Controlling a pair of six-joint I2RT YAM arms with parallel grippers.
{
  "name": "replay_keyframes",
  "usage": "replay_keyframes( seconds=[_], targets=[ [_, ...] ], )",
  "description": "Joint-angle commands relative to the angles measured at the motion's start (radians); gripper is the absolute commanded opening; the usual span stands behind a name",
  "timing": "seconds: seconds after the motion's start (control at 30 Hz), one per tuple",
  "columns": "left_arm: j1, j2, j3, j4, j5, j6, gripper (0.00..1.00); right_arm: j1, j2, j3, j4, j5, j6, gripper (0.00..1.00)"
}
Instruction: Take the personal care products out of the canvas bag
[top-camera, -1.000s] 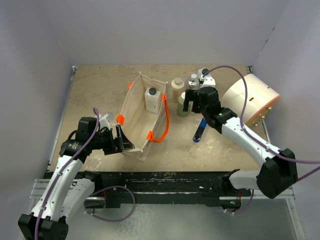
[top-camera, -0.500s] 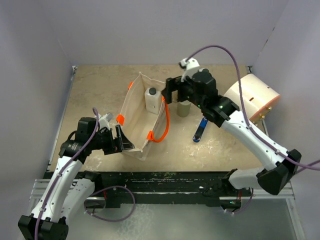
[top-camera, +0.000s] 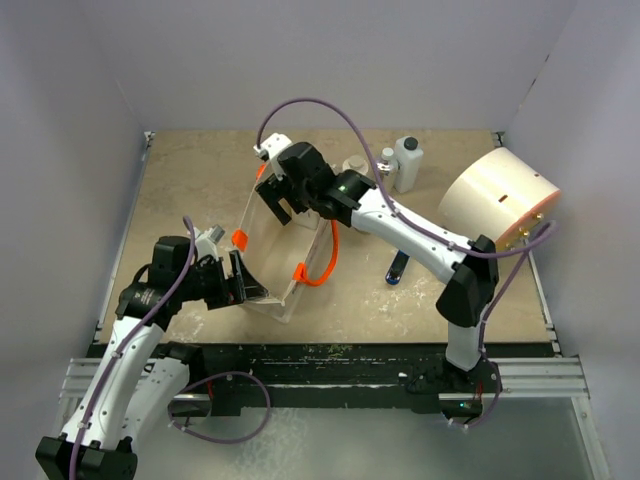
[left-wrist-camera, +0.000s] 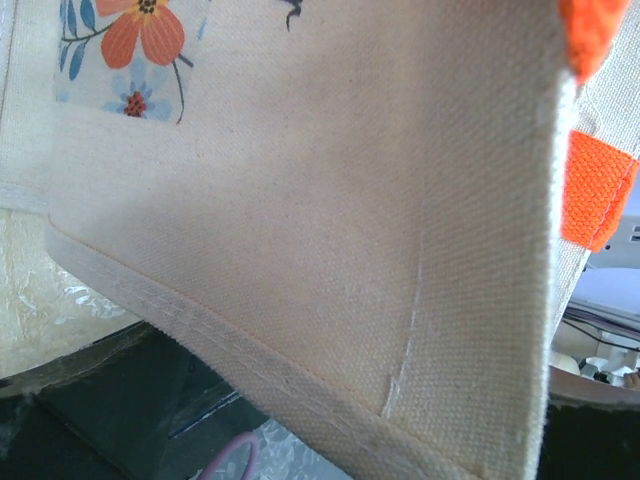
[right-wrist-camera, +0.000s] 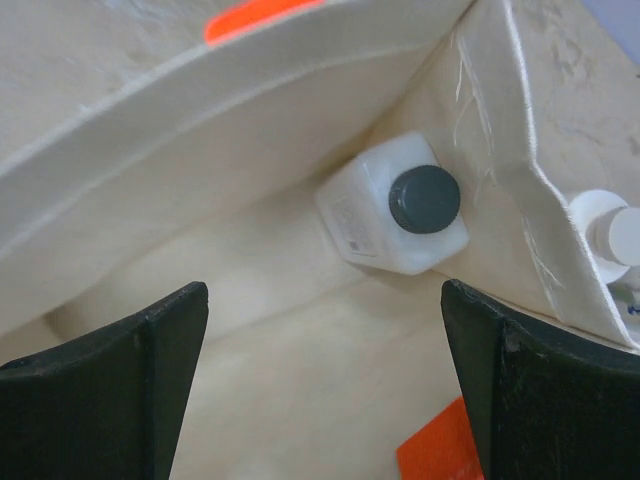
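Next, my right gripper shifts toward the bag's far end, then lowers over the dark cap.
The canvas bag (top-camera: 268, 262) stands open at the table's middle left; its floral front fills the left wrist view (left-wrist-camera: 300, 200). My left gripper (top-camera: 243, 280) is shut on the bag's near rim. My right gripper (top-camera: 285, 197) is open and empty, hovering over the bag's mouth. In the right wrist view its gripper (right-wrist-camera: 325, 385) looks down on a white squarish bottle with a dark cap (right-wrist-camera: 395, 215) standing inside the bag. On the table right of the bag stand a white dark-capped bottle (top-camera: 407, 163), a silver-capped bottle (top-camera: 387, 160) and a beige bottle (top-camera: 352, 164).
A flat blue stick (top-camera: 398, 268) lies right of the bag. A big cream cylinder (top-camera: 497, 198) lies at the far right. The bag's orange handle (top-camera: 328, 255) hangs over its right side. Purple walls enclose the table.
My right arm has swung left, from the bottles on the table to above the bag's opening. The left arm and the bag have not moved.
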Motion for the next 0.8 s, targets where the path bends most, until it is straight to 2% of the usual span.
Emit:
replay_keyframes(
  seconds=[0.0, 0.53, 0.77],
  targets=[
    [0.012, -0.004, 0.005, 0.01, 0.023, 0.024, 0.91, -0.009, 0.035, 0.062, -0.046, 0.119, -0.127, 1.0],
    [0.018, -0.001, 0.005, 0.008, 0.029, 0.029, 0.91, -0.149, 0.188, 0.141, -0.039, -0.024, -0.136, 1.0],
    [0.019, 0.002, 0.005, 0.009, 0.028, 0.03, 0.91, -0.172, 0.234, 0.137, -0.016, -0.083, -0.147, 1.0]
  ],
)
